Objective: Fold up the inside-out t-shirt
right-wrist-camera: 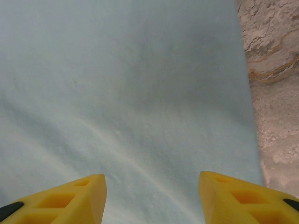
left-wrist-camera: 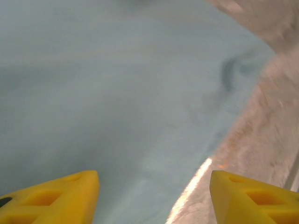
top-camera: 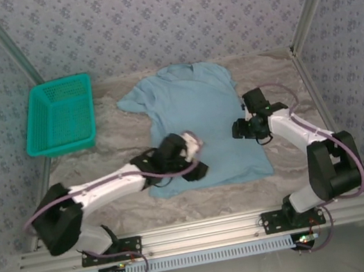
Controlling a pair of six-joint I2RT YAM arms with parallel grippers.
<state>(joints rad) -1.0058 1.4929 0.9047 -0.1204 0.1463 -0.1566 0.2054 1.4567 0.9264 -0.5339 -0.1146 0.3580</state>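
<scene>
The hem lies nearer the base than my left gripper, so that gripper will lower its open fingers back and toward my right gripper's side, onto the shirt hem's middle [top-camera: 223,182] [left-wrist-camera: 218,133].
The light blue inside-out t-shirt [top-camera: 195,109] lies flat on the table, neck at the far end and hem near the arms. One sleeve spreads out at the far left, and the right edge runs straight. My left gripper [top-camera: 197,163] hovers over the lower left part of the shirt, close to the hem. In the left wrist view its yellow fingers [left-wrist-camera: 56,198] stand apart over blue cloth [left-wrist-camera: 117,93] with nothing between them. My right gripper [top-camera: 240,129] sits at the shirt's right edge. It is open [right-wrist-camera: 152,184] above smooth fabric [right-wrist-camera: 131,84] and holds nothing.
A teal mesh basket [top-camera: 56,84] stands at the far left of the marbled table [top-camera: 115,137]. Patterned walls with metal posts close in the back and sides. Bare tabletop shows beside the shirt edge [left-wrist-camera: 271,135] and again in the right wrist view [right-wrist-camera: 275,93].
</scene>
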